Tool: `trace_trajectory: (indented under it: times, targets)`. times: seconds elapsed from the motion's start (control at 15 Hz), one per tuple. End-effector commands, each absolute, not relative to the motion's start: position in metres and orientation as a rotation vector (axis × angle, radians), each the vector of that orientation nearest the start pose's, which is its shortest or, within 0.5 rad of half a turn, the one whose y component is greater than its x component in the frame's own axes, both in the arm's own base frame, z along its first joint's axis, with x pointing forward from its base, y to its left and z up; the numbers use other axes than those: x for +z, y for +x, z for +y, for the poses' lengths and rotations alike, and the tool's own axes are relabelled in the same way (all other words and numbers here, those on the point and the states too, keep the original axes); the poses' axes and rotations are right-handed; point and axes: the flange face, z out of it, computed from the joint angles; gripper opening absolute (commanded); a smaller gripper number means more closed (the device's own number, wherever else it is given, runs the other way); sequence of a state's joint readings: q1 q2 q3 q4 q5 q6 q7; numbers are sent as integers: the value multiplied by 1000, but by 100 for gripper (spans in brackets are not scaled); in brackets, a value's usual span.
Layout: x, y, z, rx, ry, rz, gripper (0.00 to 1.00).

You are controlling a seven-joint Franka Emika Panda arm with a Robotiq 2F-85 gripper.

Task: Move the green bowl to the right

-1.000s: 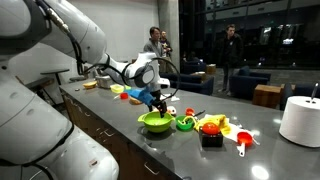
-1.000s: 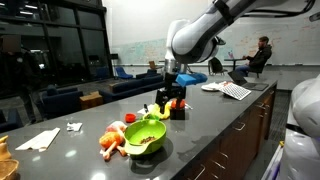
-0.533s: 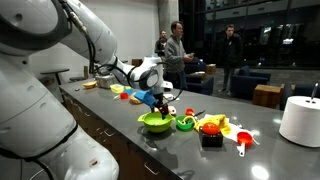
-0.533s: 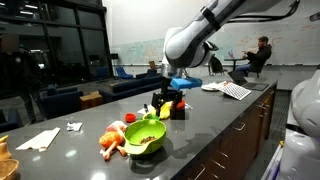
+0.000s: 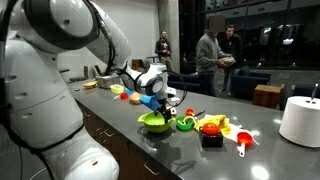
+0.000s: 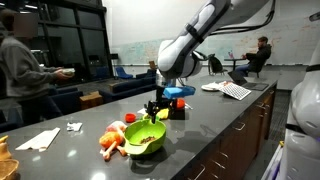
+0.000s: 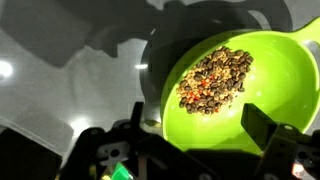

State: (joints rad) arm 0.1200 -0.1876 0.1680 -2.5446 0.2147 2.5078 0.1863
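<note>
The bowl's rim is below my gripper and slightly to its left in the wrist view. Next, my gripper moves that way and lowers its open fingers astride the bowl's rim.
The green bowl is lime-green, wide and shallow, and sits on the dark counter. It holds a pile of brown and red bits. It also shows in an exterior view and takes up the right half of the wrist view. My gripper hangs just above the bowl's far rim, seen also in an exterior view. In the wrist view the gripper is open and empty, with one finger at each side of the bowl's near part.
A small green bowl with a yellow toy in it, red and yellow toy food, a black block and a red cup lie beside the bowl. A white roll stands further along. Papers lie on the counter. People stand behind.
My gripper has shifted a little closer over the bowl. The bowl has not moved. People in the background have walked across.
</note>
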Motion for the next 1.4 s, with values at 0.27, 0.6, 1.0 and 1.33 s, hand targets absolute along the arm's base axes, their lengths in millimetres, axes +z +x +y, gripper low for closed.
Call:
trace_trajectory:
  times: [0.27, 0.6, 1.0, 1.33]
  targets:
    - [315, 468, 128, -101, -2995, 139, 100]
    - [294, 474, 123, -33, -2998, 168, 100]
    - [277, 477, 119, 15, -3001, 185, 74]
    - [275, 477, 119, 16, -3002, 179, 37]
